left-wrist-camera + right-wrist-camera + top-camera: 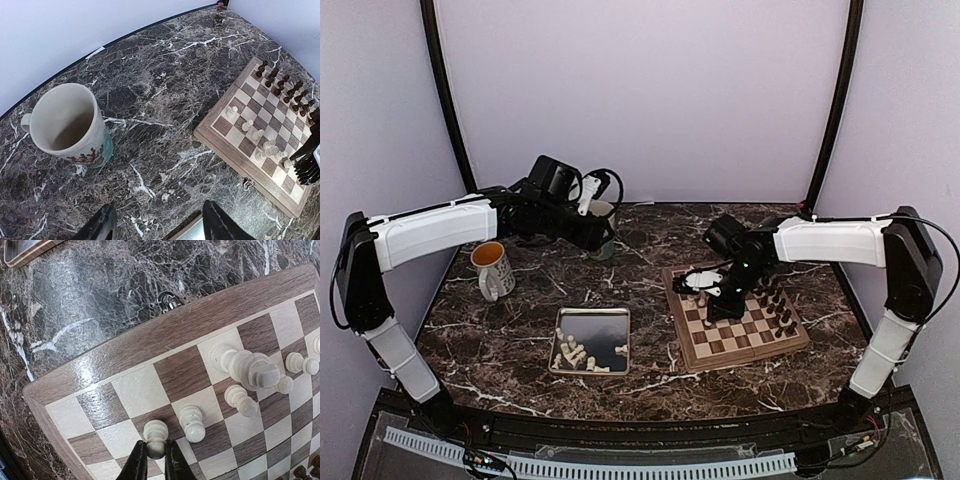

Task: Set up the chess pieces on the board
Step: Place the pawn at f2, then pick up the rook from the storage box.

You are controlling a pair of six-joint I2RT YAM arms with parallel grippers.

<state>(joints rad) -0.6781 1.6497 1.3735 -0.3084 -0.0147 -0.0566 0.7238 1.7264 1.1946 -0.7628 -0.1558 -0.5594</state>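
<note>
My left gripper will next move back and down, nearer my base, onto the tray's cream heap below it, because cream pieces are still off the board (pixel 745 357).
The board (pixel 745 357) lies at the right of the table, with several cream-white chess pieces (pixel 700 281) on its left side. More of them lie in the silver tray (pixel 592 311). My right gripper (pixel 156 456) is shut on a cream pawn (pixel 155 436) whose base rests on a dark square near the board's corner (pixel 165 335); it shows over the board's left part in the top view (pixel 708 300). My left gripper (pixel 159 227) is open and empty above bare marble, left of the board (pixel 220 145) and its cream pieces (pixel 257 135).
Dark brown pieces (pixel 775 305) line the board's right side. A white mug (pixel 492 268) stands at the left. A cream mug with a teal base (pixel 67 125) stands near the back wall, partly behind my left arm (pixel 600 240). The tray's corner (pixel 192 232) is below my left fingers.
</note>
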